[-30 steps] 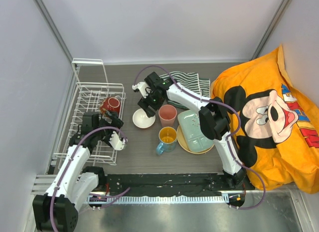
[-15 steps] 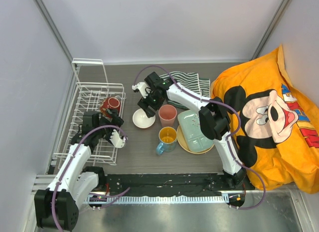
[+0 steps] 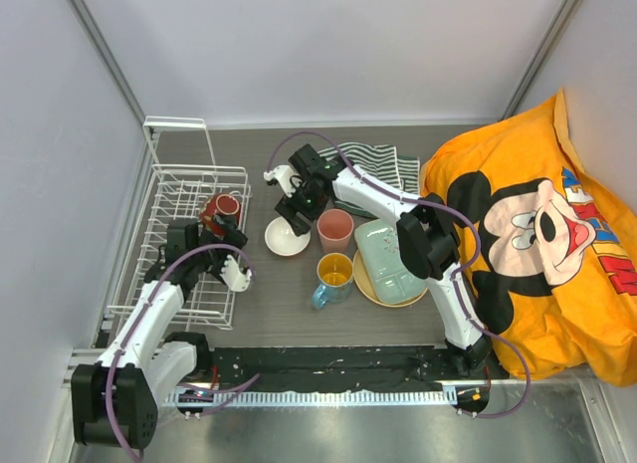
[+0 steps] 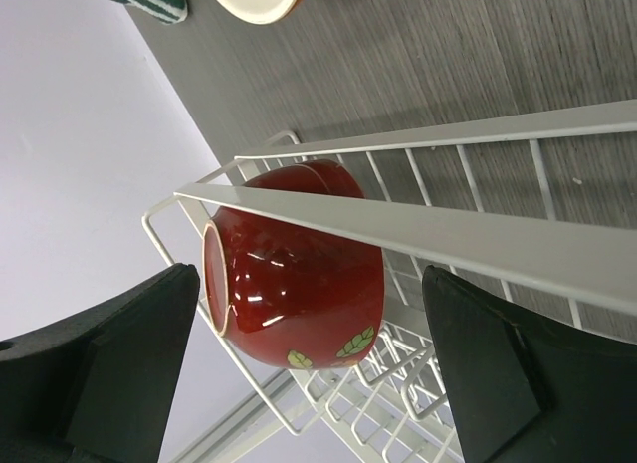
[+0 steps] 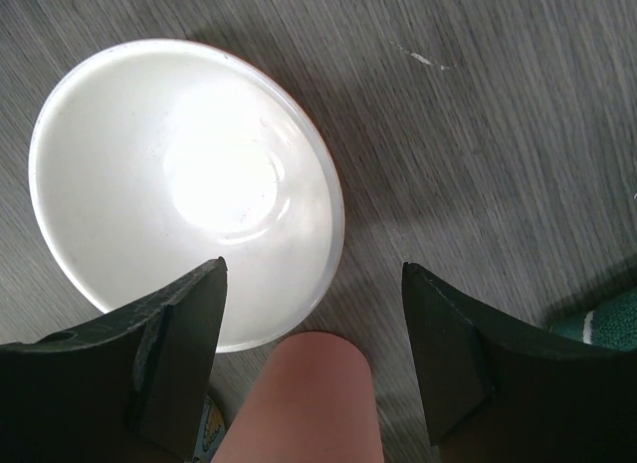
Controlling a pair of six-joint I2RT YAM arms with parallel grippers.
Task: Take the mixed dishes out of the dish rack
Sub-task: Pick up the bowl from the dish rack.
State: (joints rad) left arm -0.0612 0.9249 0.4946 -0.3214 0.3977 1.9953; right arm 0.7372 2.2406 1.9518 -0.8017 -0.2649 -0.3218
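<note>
My left gripper is open and the bowl is still just beyond its fingers. Next it needs to slide outward until its open fingers are on both sides of the dark red bowl's body (image 3: 219, 209) (image 4: 299, 284), and then close.
The white wire dish rack (image 3: 179, 199) stands at the left. The dark red bowl (image 3: 221, 210) lies on its side in it, also in the left wrist view (image 4: 294, 274) behind a rack wire (image 4: 448, 234). My left gripper (image 3: 221, 242) (image 4: 309, 383) is open, just short of the bowl, jaws either side and apart from it. On the table stand the cream bowl (image 3: 287, 236) (image 5: 184, 184), pink cup (image 3: 334, 227) (image 5: 304, 403), orange-yellow mug (image 3: 332, 274), and green divided tray (image 3: 390, 261) on the tan plate (image 3: 360, 284). My right gripper (image 3: 299, 206) (image 5: 311, 274) is open and empty above the cream bowl's edge.
A striped green-white cloth (image 3: 378, 162) lies behind the dishes. A big orange cartoon-print cloth (image 3: 537, 234) covers the right side. The rack's tall upright frame (image 3: 177, 139) is at its far end. Grey walls close in the left and back.
My left gripper has crept a little toward the dark red bowl. The right arm and the dishes on the table have not visibly moved.
</note>
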